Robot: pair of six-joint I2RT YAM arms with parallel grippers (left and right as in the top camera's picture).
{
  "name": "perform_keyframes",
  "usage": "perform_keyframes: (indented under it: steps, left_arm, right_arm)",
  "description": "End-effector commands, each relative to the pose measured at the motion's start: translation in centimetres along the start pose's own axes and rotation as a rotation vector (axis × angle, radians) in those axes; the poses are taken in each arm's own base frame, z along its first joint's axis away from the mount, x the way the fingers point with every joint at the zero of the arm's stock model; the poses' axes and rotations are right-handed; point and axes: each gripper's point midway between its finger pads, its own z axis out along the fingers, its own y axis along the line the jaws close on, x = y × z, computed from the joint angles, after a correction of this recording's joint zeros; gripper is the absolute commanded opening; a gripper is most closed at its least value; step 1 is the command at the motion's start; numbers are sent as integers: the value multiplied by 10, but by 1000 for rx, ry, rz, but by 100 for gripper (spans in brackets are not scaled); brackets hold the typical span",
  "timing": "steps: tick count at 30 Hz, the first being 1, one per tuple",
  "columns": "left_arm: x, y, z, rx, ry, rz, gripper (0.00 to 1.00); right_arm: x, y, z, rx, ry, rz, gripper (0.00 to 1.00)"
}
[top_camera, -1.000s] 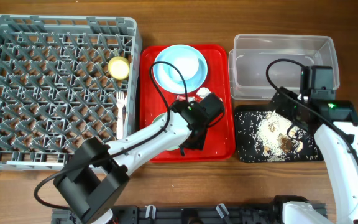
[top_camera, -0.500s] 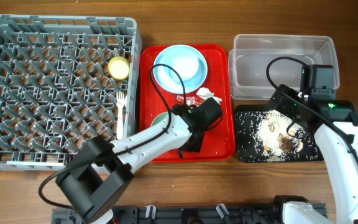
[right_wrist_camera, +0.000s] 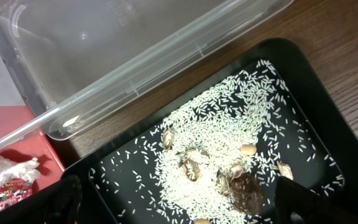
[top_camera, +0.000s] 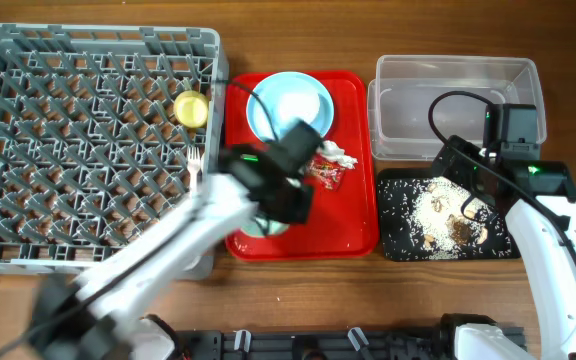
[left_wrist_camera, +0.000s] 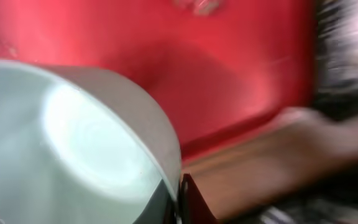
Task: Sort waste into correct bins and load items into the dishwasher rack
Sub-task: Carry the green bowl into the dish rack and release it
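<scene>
My left gripper holds the pale green bowl (top_camera: 261, 227) and will lift it over the grey rack's edge next. Then it will tilt the bowl and lower it into the empty pegs of the rack's near part.
My left gripper (top_camera: 278, 212) is shut on the rim of the pale green bowl (top_camera: 261, 227) at the red tray's front left; the arm is motion-blurred. In the left wrist view the bowl (left_wrist_camera: 73, 143) fills the left, with my fingers (left_wrist_camera: 180, 199) pinching its rim. The red wrapper (top_camera: 325, 172) and white tissue (top_camera: 337, 153) lie on the tray. My right gripper (right_wrist_camera: 182, 205) is open and hovers over the food scraps (right_wrist_camera: 229, 143) in the black tray (top_camera: 398, 235). The clear tub (top_camera: 458, 100) is behind it.
The grey rack (top_camera: 88, 150) holds the yellow cup (top_camera: 190, 110) and a white fork (top_camera: 197, 168). A light blue bowl on a plate (top_camera: 290, 105) sits at the back of the red tray (top_camera: 353, 225). Black cables arch over both arms.
My left arm has risen with the pale green bowl, uncovering the wrapper and tissue. The right arm has not moved.
</scene>
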Motion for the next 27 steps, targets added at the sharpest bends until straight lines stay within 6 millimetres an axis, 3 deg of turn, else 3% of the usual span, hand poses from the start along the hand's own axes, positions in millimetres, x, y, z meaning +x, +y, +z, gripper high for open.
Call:
perform_keyframes:
  steps: [1,3,6,8,10,13,20,24,27]
  left_arm:
    - [-5,-7,-81,423,-75,-1,4]
    - [-12,35,-122,564,-178,-106,4]
    - [-17,78,-154,768,-331,-201,4]
    - [-15,108,-155,830,-414,-298,4]
    - [-8,146,-139,848,-464,-440,4]
    - [0,163,-119,877,-468,-515,4]
    - [0,172,-86,916,-383,-541,4]
    - [13,179,-65,790,-300,-517,4]
    - [21,192,-61,738,-270,-593,18]
  right_arm:
    - [-3,2,0,-8,0,-7,100]
    - [-3,2,0,-8,0,-7,100]
    - [-3,2,0,-8,0,-7,100]
    - [-3,2,0,-8,0,-7,100]
    - [-3,2,0,-8,0,-7,100]
    - [-3,2,0,-8,0,-7,100]
    - [-3,2,0,-8,0,-7,100]
    - [-3,2,0,-8,0,-7,100]
    - [-3,2,0,-8,0,-7,100]
